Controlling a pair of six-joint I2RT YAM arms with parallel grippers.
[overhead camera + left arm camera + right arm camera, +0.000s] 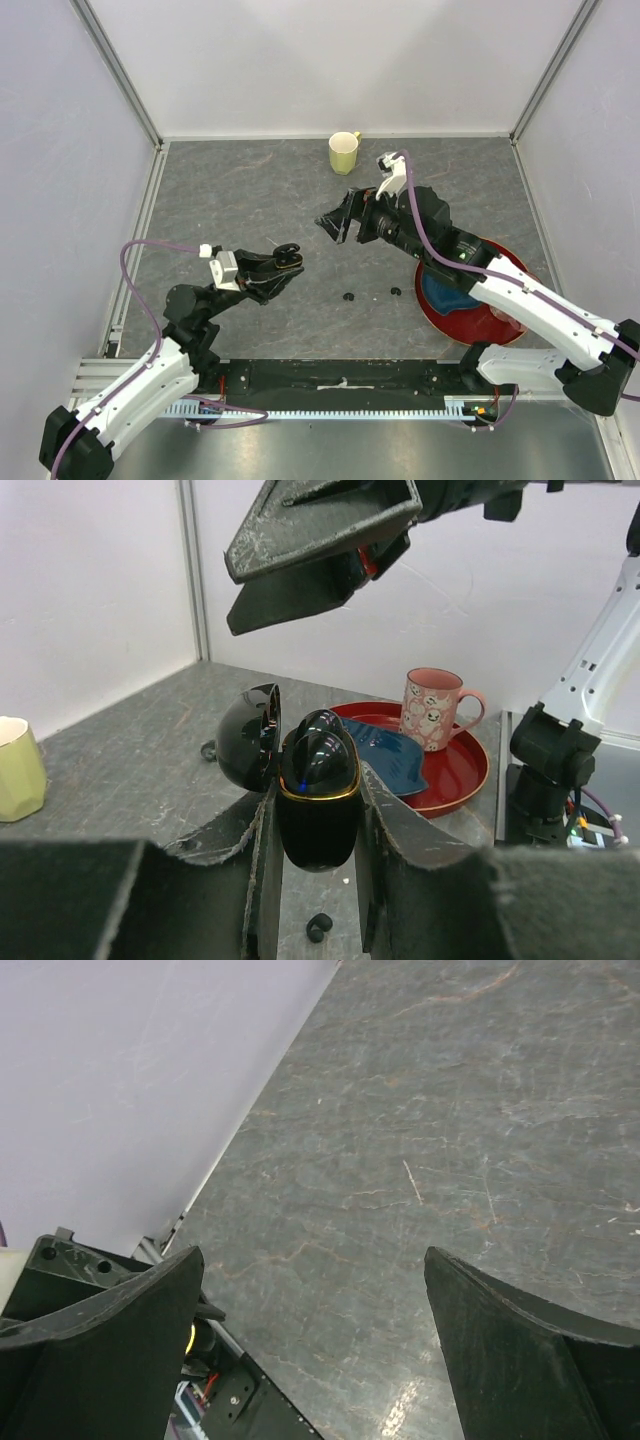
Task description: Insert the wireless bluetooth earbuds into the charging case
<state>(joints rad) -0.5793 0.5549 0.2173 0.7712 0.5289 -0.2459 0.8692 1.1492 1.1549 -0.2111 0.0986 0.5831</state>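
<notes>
My left gripper tilts and lowers onto the bare tabletop next, below it and to its right in the top view, and releases the charging case [318,825].
My left gripper [287,262] is shut on the charging case [318,825], a glossy black pod with a gold rim, held upright above the table. Its lid [250,738] hangs open to the left. One black earbud [320,748] sits in the case's top. Two more earbuds lie on the table, both in front of the case and to its right; one also shows in the left wrist view [319,926]. My right gripper [340,222] is open and empty, raised above and beyond the case, and it also shows in the left wrist view [320,550].
A yellow-green mug [344,152] stands at the back. A red tray [470,770] at the right holds a blue dish [392,762] and a pink mug [433,710]. Grey walls and metal rails close in the table.
</notes>
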